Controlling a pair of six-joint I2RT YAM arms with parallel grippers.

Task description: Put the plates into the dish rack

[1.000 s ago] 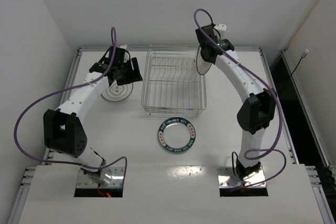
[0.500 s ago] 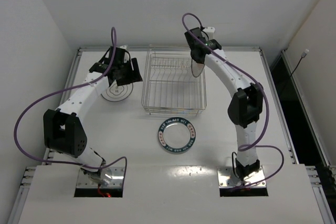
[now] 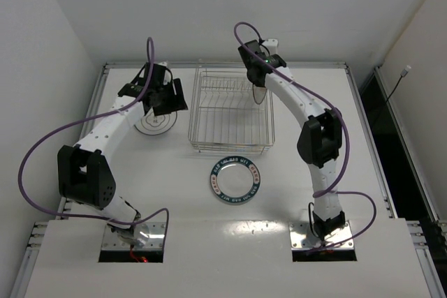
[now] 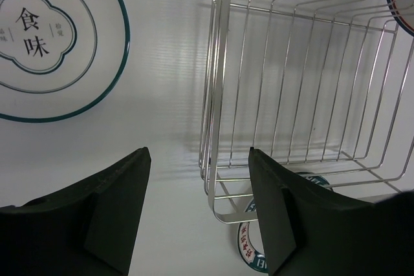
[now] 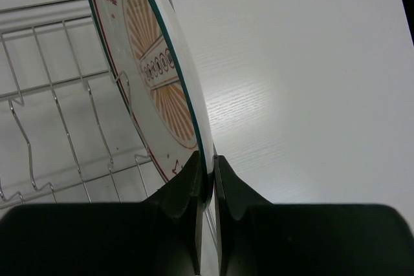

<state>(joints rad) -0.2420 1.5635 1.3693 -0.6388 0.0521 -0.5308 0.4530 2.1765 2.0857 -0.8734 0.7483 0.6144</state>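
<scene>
The sunburst plate already hangs on edge at the bent wires by the rack's side [image 3: 256,95] [image 5: 134,119]. My right gripper needs to lower it down between them and let go of the plate's rim.
The dish rack [image 3: 230,113] [image 4: 310,95] [image 5: 58,95] stands at the table's back middle. My right gripper [image 3: 257,82] [image 5: 208,163] is shut on the rim of the plate with the orange sunburst [image 3: 260,93] [image 5: 155,75], holding it on edge over the rack's right rear part. The thin-ring plate [image 3: 154,124] [image 4: 45,43] lies flat left of the rack. The teal-rimmed plate [image 3: 236,179] [image 4: 249,250] lies flat in front of it. My left gripper [image 3: 167,99] [image 4: 198,153] hangs open above the table between the thin-ring plate and the rack's left wall, holding nothing.
White walls close off the table at the back and the left. A raised rail [image 3: 223,65] runs along the table's back edge. The right arm's purple cable [image 3: 244,29] loops above the rack's rear corner.
My right arm has swung left with the sunburst plate, from outside the rack's right rear corner to over the rack. The left arm has not moved.
</scene>
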